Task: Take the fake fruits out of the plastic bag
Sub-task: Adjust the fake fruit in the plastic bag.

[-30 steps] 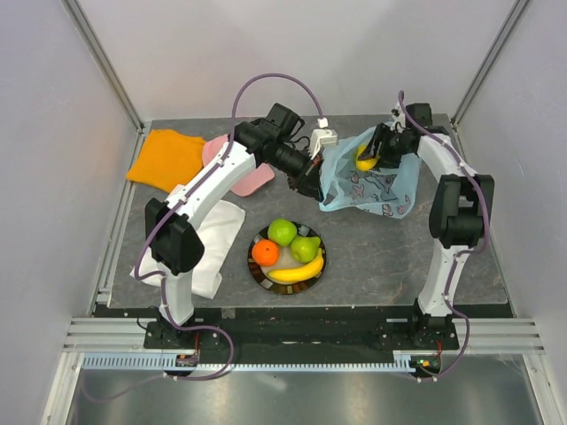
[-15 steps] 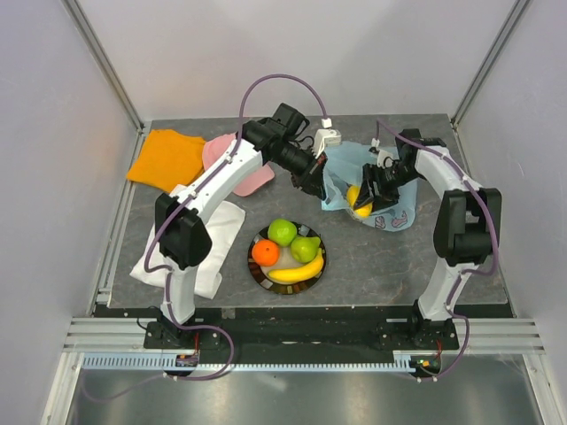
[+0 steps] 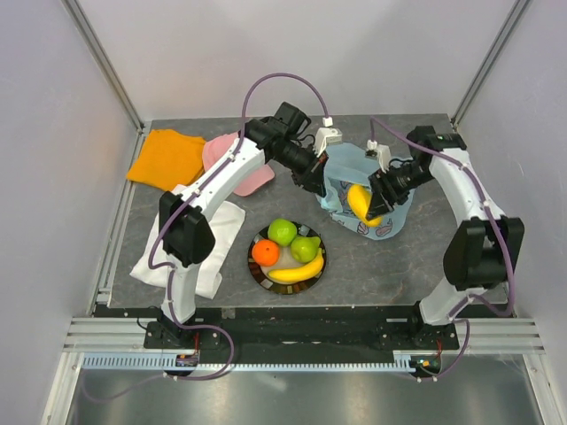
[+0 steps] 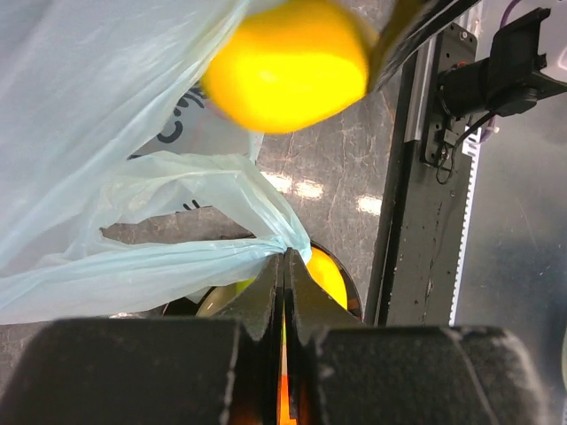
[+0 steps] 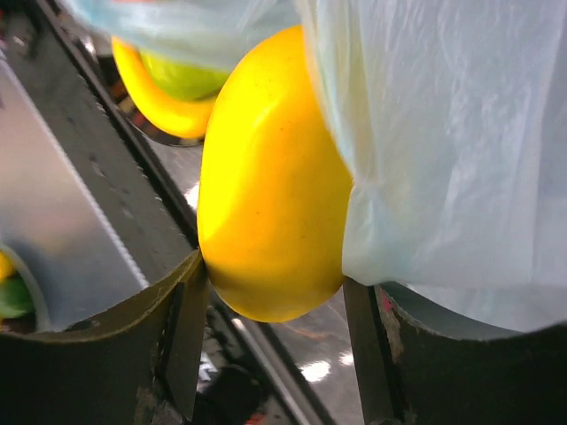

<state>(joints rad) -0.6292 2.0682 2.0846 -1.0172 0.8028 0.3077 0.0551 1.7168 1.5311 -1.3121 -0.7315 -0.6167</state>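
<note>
I should lower my right gripper onto the bag's printed lower film [image 3: 379, 232] and release the mango there; hanging film lies against its side.
The light-blue plastic bag [image 3: 354, 168] hangs bunched at the back, right of centre, and my left gripper [image 3: 316, 183] is shut on its twisted handle [image 4: 266, 243]. A yellow mango-like fruit [image 3: 359, 202] sits between the fingers of my right gripper [image 3: 372, 202], at the bag's mouth. In the right wrist view the yellow fruit [image 5: 270, 195] rests against the bag film [image 5: 443, 133]. In front, a dark plate [image 3: 257, 272] carries a green apple [image 3: 283, 232], a green pear [image 3: 306, 248], an orange [image 3: 265, 252] and a banana [image 3: 295, 273].
An orange cloth [image 3: 168, 158] lies at the back left with a pink item [image 3: 237, 168] beside it. A white folded cloth [image 3: 199, 248] lies left of the plate. Grey walls close in the mat on three sides.
My right gripper has carried the yellow fruit from the back of the bag nearly straight forward. The bag has been pulled up and bunched. The left gripper has barely moved.
</note>
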